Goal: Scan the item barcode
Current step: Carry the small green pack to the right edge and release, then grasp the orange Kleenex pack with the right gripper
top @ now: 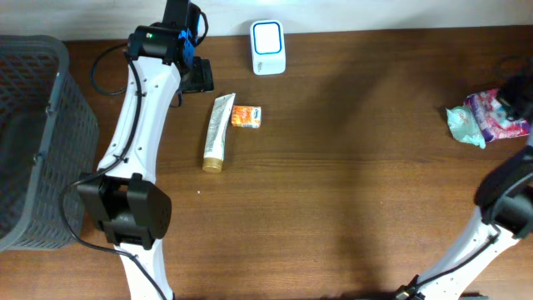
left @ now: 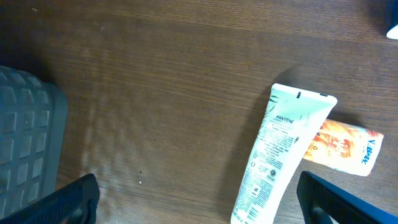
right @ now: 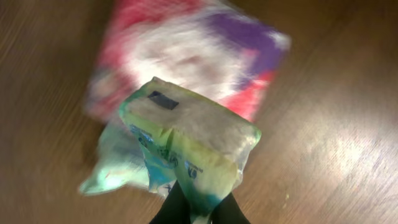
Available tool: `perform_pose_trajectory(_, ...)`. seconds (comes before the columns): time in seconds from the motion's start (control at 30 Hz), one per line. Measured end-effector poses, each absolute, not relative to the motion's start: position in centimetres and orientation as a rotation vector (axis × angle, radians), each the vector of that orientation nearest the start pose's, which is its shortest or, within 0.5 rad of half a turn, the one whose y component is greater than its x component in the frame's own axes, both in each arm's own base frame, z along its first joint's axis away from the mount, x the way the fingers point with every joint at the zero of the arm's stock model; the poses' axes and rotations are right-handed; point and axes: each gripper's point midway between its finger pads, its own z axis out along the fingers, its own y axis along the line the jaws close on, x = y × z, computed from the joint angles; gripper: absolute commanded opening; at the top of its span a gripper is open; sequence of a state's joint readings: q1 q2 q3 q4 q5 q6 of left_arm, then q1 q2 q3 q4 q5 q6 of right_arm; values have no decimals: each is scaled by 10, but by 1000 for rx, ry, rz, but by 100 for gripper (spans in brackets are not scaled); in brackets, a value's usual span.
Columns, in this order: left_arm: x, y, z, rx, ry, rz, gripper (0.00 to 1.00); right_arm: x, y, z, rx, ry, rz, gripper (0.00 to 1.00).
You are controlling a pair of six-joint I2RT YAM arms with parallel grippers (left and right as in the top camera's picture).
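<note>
My right gripper draws back past the pink packet's near edge next and lowers to release the held packet on the bare tabletop below it.
My right gripper (right: 199, 208) is shut on the lower edge of a green and yellow plastic packet (right: 189, 146), held just above the table. A pink and purple packet (right: 186, 56) lies blurred behind it. From overhead, that gripper (top: 514, 93) sits at the far right edge, over the pink packet (top: 500, 121) and the green packet (top: 465, 125). My left gripper (top: 198, 77) hangs open at the back left, nothing between its fingers (left: 74, 199). A white scanner (top: 268, 47) stands at the back edge.
A white Pantene tube (top: 218, 129) lies lengthwise right of my left arm, with an orange packet (top: 246, 117) beside its flat end. Both appear in the left wrist view, the tube (left: 280, 155) and the orange packet (left: 345, 146). A grey mesh basket (top: 29, 142) fills the left edge.
</note>
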State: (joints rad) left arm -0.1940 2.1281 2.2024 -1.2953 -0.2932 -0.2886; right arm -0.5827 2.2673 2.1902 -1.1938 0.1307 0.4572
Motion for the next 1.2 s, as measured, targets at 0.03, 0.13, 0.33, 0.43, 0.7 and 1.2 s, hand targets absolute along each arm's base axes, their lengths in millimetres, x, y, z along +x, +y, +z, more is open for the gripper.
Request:
perform_pose_trajectory(0.03,482,-44,191,-200,2715,275,99,394,-323,122,1608,2354,-176,4)
perform_pose_trajectory(0.13,482,-44,191,-199,2715,275,99,366,-345,109,1772,2276,-150,4)
perform_pose_trajectory(0.33,482,-44,191,-199,2715,275,99,356,-348,81,1830,2268,-146,50)
perform_pose_trajectory(0.43,482,-44,191,-199,2715,275,99,351,-343,69,1814,2319,-137,65)
perform_pose_trajectory(0.7,482,-44,191,-199,2714,275,99,402,-247,183,1165,2429,354,78)
perform_pose_trajectory(1.2,482,-45,191,-196,2715,275,99,521,284,48,26,2689,769,61)
